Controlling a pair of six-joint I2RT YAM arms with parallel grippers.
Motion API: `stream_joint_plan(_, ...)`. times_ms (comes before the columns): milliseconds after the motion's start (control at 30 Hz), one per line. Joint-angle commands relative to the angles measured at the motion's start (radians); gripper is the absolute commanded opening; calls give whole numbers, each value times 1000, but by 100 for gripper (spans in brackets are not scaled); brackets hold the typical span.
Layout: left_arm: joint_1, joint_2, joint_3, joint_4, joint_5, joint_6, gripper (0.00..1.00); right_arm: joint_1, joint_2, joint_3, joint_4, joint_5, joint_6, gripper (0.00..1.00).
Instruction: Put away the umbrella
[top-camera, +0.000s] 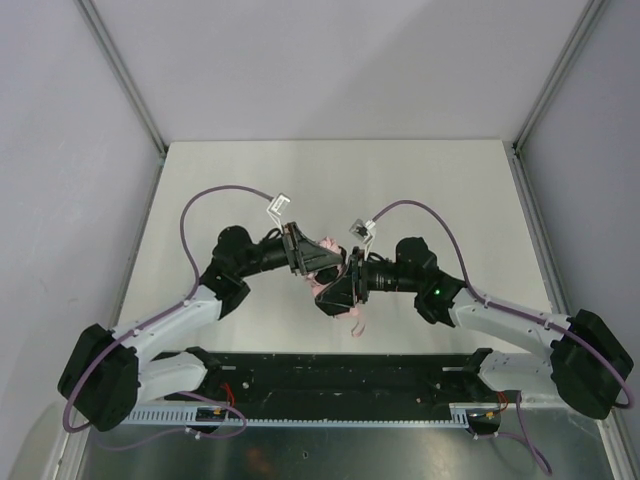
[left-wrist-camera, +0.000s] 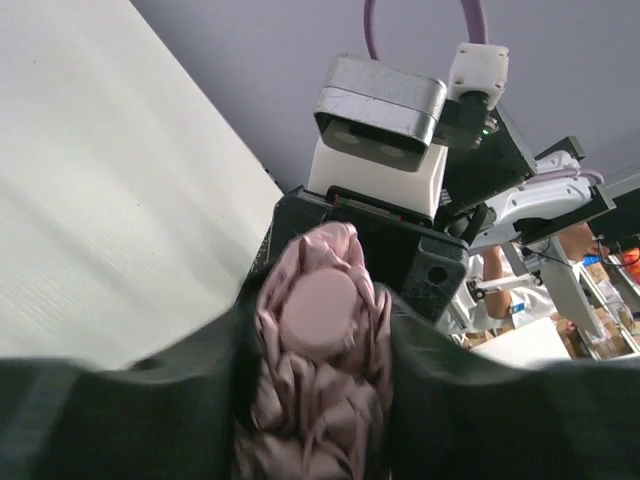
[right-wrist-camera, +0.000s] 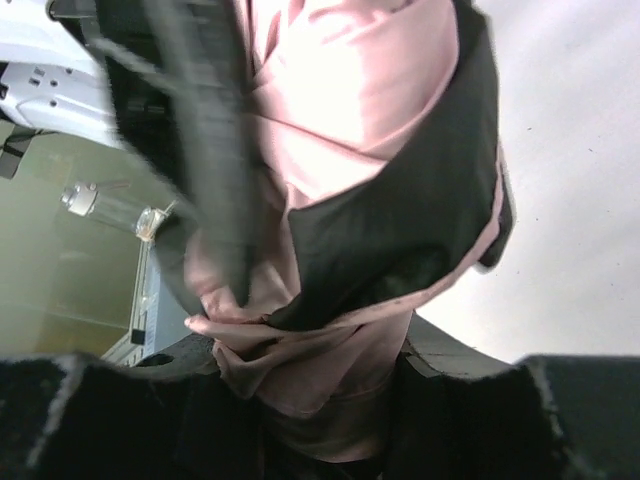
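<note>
The robot's right gripper will next lower the umbrella onto the tabletop by the black base bar (top-camera: 302, 316) and let go of the umbrella, since that spot is clear below the gripper.
The umbrella (top-camera: 328, 292) is a pale pink, bunched-up bundle held above the table between my two arms, with its thin strap (top-camera: 357, 325) dangling below. My left gripper (top-camera: 314, 264) comes in from the left and is opening around it. In the left wrist view the pink folds and round end cap (left-wrist-camera: 322, 310) fill the gap between the dark fingers (left-wrist-camera: 140, 420). My right gripper (top-camera: 342, 284) meets it from the right. In the right wrist view pink and black fabric (right-wrist-camera: 350, 90) is pressed between the jaws of the right gripper (right-wrist-camera: 330, 420).
The white table (top-camera: 250, 180) runs back to grey walls with metal corner posts (top-camera: 120, 70). The right arm's camera block (left-wrist-camera: 380, 120) sits just beyond the umbrella in the left wrist view. A black base rail (top-camera: 340, 375) lies at the near edge.
</note>
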Motion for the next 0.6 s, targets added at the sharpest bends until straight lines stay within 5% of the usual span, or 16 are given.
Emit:
stream_joint_plan(0, 69, -52, 30, 74, 82, -32, 73, -13, -45, -1, 80, 98, 38, 17)
stream_joint_plan(67, 117, -74, 25, 74, 96, -30, 93, -21, -46, -1, 82, 101, 45, 15)
stream_joint_plan(133, 177, -89, 30, 68, 121, -32, 98, -35, -44, 0, 80, 101, 57, 14)
stream_joint_plan(367, 404, -88, 35, -21, 187, -28, 99, -192, -23, 0, 21, 145, 127, 18)
stream_joint_plan(567, 425, -27, 39, -28, 237, 11, 100, -530, 45, 11, -86, 236, 182, 24)
